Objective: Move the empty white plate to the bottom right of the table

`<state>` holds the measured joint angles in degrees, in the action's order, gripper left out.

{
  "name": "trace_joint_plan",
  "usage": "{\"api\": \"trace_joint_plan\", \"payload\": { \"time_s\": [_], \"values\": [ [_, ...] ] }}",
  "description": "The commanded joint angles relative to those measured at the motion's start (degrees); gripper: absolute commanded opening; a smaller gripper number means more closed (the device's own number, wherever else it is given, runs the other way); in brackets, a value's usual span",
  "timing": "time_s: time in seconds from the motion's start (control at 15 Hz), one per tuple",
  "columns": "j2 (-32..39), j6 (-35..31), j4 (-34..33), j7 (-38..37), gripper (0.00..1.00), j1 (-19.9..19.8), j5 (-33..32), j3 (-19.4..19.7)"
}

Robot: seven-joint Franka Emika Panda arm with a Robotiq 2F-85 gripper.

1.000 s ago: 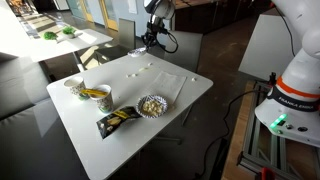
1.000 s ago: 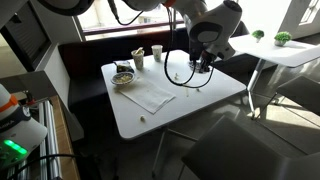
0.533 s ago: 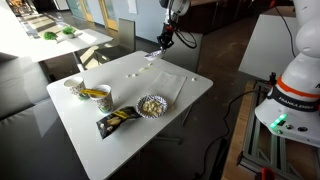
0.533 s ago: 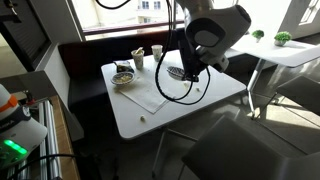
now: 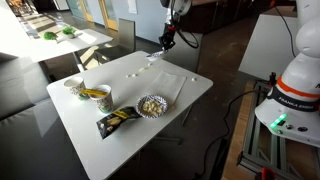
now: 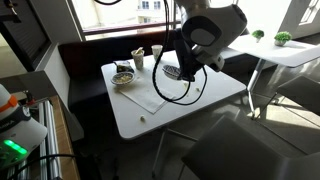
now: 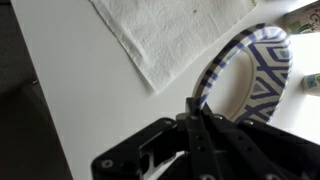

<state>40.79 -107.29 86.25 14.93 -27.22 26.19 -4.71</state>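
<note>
The plate (image 7: 245,85) is still high above the table, just past the white napkin, so I will move my gripper back and down over the white napkin (image 7: 165,32) to let go of the plate's rim.
My gripper (image 7: 192,110) is shut on the rim of the empty white plate (image 7: 245,85). The plate has a bare white centre and a blue-patterned rim. It hangs tilted on edge above the white table (image 7: 90,110). In both exterior views the gripper (image 5: 166,42) (image 6: 188,72) is up in the air over a far corner of the table (image 5: 110,140) (image 6: 210,100). The plate can be seen there, hanging tilted from the gripper. The empty plate shows in every view.
A white napkin (image 7: 170,30) (image 5: 168,84) lies below the plate. A fluted dish of yellowish snacks (image 5: 151,104), a snack bag (image 5: 115,120) and cups (image 6: 138,60) stand on the table. White tables (image 5: 60,40) stand behind.
Since one second ago the arm has swung sideways and risen over the table corner with the plate. In the last half second it has barely moved.
</note>
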Motion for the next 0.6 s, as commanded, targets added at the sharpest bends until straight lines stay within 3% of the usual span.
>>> {"api": "trace_joint_plan", "payload": {
  "time_s": [0.0,0.53],
  "values": [
    [-0.82,1.38,3.99,8.24,0.01,1.54,1.38,0.43],
    [-4.69,1.55,20.69,38.38,0.01,-1.92,5.38,-0.43]
  ]
}}
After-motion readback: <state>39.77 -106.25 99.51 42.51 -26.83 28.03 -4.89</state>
